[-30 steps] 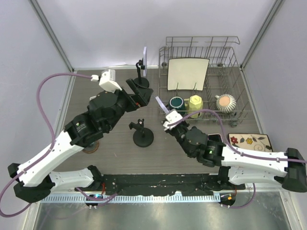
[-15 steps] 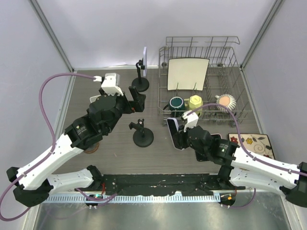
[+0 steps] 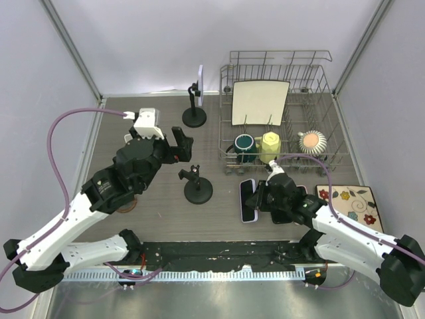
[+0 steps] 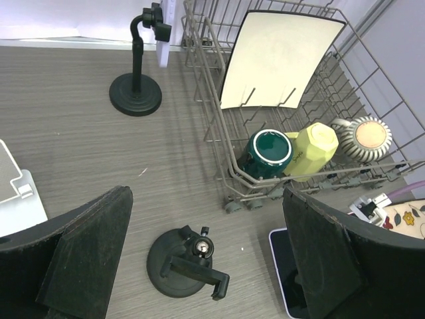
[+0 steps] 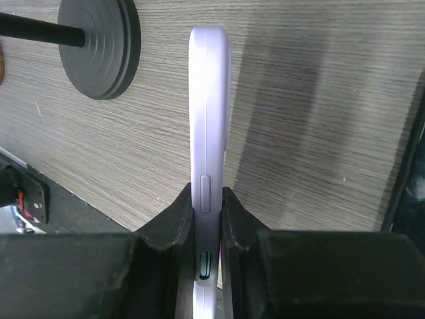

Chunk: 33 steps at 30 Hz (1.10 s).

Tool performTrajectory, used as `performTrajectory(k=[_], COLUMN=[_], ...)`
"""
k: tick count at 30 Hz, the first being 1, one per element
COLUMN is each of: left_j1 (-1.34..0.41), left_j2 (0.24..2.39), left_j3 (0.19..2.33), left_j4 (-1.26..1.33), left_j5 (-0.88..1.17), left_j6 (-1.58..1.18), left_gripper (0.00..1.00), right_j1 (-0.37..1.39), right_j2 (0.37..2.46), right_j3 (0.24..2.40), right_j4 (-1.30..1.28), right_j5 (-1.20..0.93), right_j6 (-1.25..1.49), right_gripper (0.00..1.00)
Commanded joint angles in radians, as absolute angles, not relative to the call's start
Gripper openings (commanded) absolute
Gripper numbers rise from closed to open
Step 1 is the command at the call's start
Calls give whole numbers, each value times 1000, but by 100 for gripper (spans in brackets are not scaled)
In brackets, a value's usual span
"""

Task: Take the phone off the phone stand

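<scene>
The phone is hanging just above the bare table, clear of the stand. I will next lower my right gripper, ease it toward the black slab beside the phone, and open it.
The phone [image 3: 248, 200], lilac-cased with a dark screen, lies low over the table right of the black phone stand [image 3: 197, 189], whose clamp is empty. My right gripper [image 3: 260, 199] is shut on the phone's right long edge. In the right wrist view the phone [image 5: 209, 133] shows edge-on between the fingers [image 5: 174, 219]. My left gripper [image 3: 178, 143] is open and empty above and behind the stand. In the left wrist view the stand [image 4: 186, 261] sits between its fingers, with the phone's corner [image 4: 282, 269] at the lower right.
A second stand [image 3: 194, 113] holding a white phone stands at the back. A wire dish rack [image 3: 282, 113] with a plate and mugs is at the back right. A flowered mat [image 3: 348, 198] lies at the right. A brown coaster [image 3: 126, 205] lies under the left arm.
My right gripper has carried the phone down and right, tilting it from nearly upright to almost flat near the table. My left gripper has drawn back toward the left.
</scene>
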<state>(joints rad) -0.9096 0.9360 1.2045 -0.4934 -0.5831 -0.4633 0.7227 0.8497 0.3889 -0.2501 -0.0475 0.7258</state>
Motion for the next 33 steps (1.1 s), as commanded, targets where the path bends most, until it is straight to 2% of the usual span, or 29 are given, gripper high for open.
performTrajectory(k=[1, 12, 21, 33], left_j1=[-905, -905, -905, -905], left_j2=[897, 858, 851, 888], left_j3=[1195, 1177, 1173, 1175], left_j4=[-512, -558, -592, -663], left_j5=[-607, -597, -577, -565], left_j6=[-445, -423, -393, -334], left_gripper=[100, 100, 100, 100], right_j1=[684, 595, 588, 584], right_j2=[859, 920, 926, 965], right_j3=[390, 316, 346, 462], right_j4=[-104, -89, -211, -382], right_j5=[-172, -232, -124, -8], right_j6=[805, 842, 750, 635], right_gripper=[1, 1, 1, 51])
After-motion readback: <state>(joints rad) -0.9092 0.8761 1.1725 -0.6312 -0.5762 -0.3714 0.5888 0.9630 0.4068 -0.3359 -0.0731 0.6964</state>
